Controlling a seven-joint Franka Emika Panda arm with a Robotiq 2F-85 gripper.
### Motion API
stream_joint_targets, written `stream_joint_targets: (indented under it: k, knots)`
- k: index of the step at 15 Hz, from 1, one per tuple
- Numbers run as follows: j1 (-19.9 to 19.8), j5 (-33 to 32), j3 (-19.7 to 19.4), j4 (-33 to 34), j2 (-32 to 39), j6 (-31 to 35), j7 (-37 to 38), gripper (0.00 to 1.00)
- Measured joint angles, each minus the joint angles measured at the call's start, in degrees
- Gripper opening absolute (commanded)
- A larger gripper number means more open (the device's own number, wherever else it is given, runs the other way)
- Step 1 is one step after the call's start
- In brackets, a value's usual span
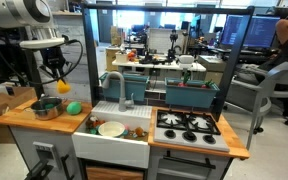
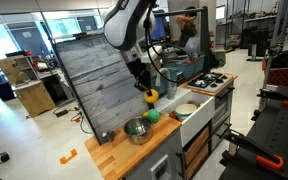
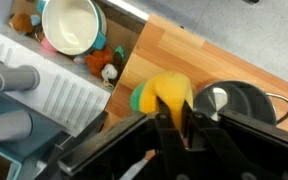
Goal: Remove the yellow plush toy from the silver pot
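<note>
The gripper moves toward the sink and down next to release the toy upon the part of the wooden counter beside the sink (image 1: pixel 75 120), clear outside the pot (image 1: pixel 46 108).
My gripper (image 1: pixel 60 84) is shut on the yellow plush toy (image 1: pixel 62 88) and holds it in the air above the wooden counter, just above and beside the silver pot (image 1: pixel 46 108). In an exterior view the toy (image 2: pixel 151 96) hangs from the gripper (image 2: pixel 147 90) over the green ball, with the pot (image 2: pixel 137 129) lower down. In the wrist view the toy (image 3: pixel 169 95) sits between my fingers (image 3: pixel 176 125), and the pot (image 3: pixel 234 102) lies to its right; the exterior views show something green inside the pot.
A green ball (image 1: pixel 74 107) lies on the wooden counter (image 1: pixel 24 118) next to the pot. A white bowl (image 1: pixel 111 128) and small toys sit in the sink (image 1: pixel 114 138). A faucet (image 1: pixel 119 88) stands behind it. A stove (image 1: pixel 188 124) is farther along.
</note>
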Motion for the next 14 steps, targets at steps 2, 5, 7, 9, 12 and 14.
stream_joint_targets:
  k: [2, 5, 7, 9, 12, 14]
  knots:
    - [-0.39, -0.03, -0.44, -5.68, -2.68, -0.01, 1.35, 0.03]
    - [-0.87, -0.14, -0.51, -14.21, -6.82, 0.07, 1.88, 0.03]
    - [-0.99, -0.37, -0.47, -19.65, -9.69, 0.59, 1.88, 0.03]
    - [-1.01, -0.64, -0.42, -24.23, -12.30, 1.59, 1.88, 0.03]
    - [-1.06, -1.53, -0.42, -29.75, -15.62, 5.76, 2.30, 0.03]
    - [-1.20, -1.58, -0.43, -32.57, -17.39, 8.33, 3.66, 0.03]
